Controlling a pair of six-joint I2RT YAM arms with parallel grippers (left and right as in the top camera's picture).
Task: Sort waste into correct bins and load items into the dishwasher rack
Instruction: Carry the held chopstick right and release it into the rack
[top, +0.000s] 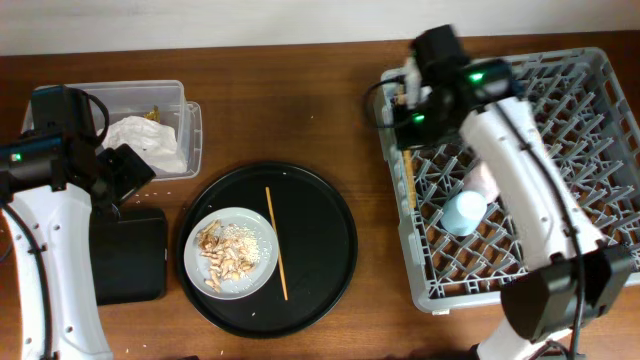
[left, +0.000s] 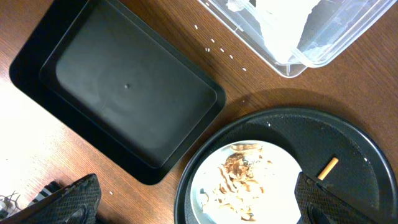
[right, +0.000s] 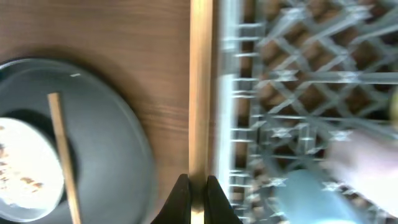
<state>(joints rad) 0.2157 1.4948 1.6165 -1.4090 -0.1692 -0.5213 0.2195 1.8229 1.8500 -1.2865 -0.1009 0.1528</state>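
Next, my right gripper will go to the right in the overhead view and down to the rack's edge slots, then release it, as the chopstick hovers along the rack's edge.
My right gripper (right: 198, 199) is shut on one wooden chopstick (right: 200, 74) and holds it along the left edge of the grey dishwasher rack (top: 560, 90). A light-blue bowl (top: 463, 213) and a pink bowl (top: 487, 180) sit in the rack. The other chopstick (top: 276, 243) lies on the round black tray beside the grey plate (top: 258, 275) of beige food scraps (top: 222, 255). My left gripper (left: 202, 208) is open and empty near the clear box and the flat black tray. The clear box (top: 165, 95) holds the white napkin (top: 140, 140) and a gold wrapper (top: 154, 113). The yellow bowl is mostly hidden.
The flat black rectangular tray (top: 128, 255) lies left of the large round black tray (top: 330, 230). Bare wooden table lies between the round tray and the rack. A few white crumbs (left: 217, 46) lie between the clear box and the flat tray.
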